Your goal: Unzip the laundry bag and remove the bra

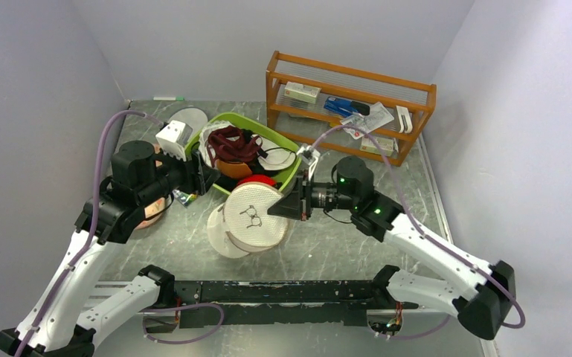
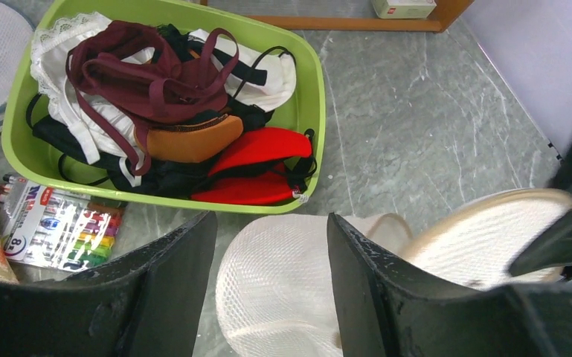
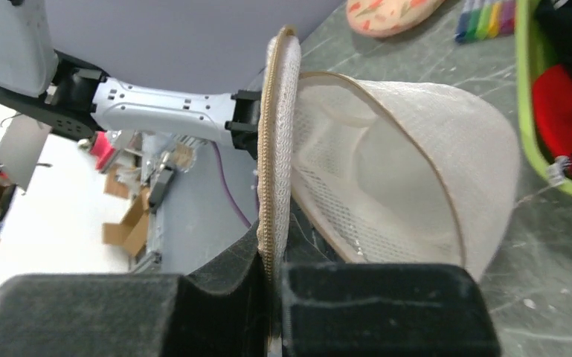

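My right gripper is above the empty bag body [image 1: 222, 236] [image 3: 390, 178], which lies to its left in the top view, so next I need to lower the lid that way onto it and let go.
The white mesh laundry bag [image 1: 232, 236] lies mid-table. Its cream lid [image 1: 253, 216] with the black squiggle stands raised, and the zipper is undone. My right gripper [image 1: 288, 204] is shut on the lid's zipper edge [image 3: 277, 149]. In the right wrist view the open bag body [image 3: 409, 171] looks empty inside. The maroon bra [image 1: 230, 141] lies on top of the clothes in the green bin [image 1: 291, 169]; it also shows in the left wrist view [image 2: 149, 74]. My left gripper [image 1: 207, 172] is open and empty, above the bag's mesh side [image 2: 283, 290], just in front of the bin [image 2: 314, 97].
The bin also holds a red garment [image 2: 256, 163], an orange-brown cup [image 2: 193, 141] and white and black pieces. A marker pack [image 2: 59, 227] lies left of the bin. A flat white disc [image 1: 190, 119], a white box [image 1: 172, 136] and a wooden rack [image 1: 349, 104] stand behind.
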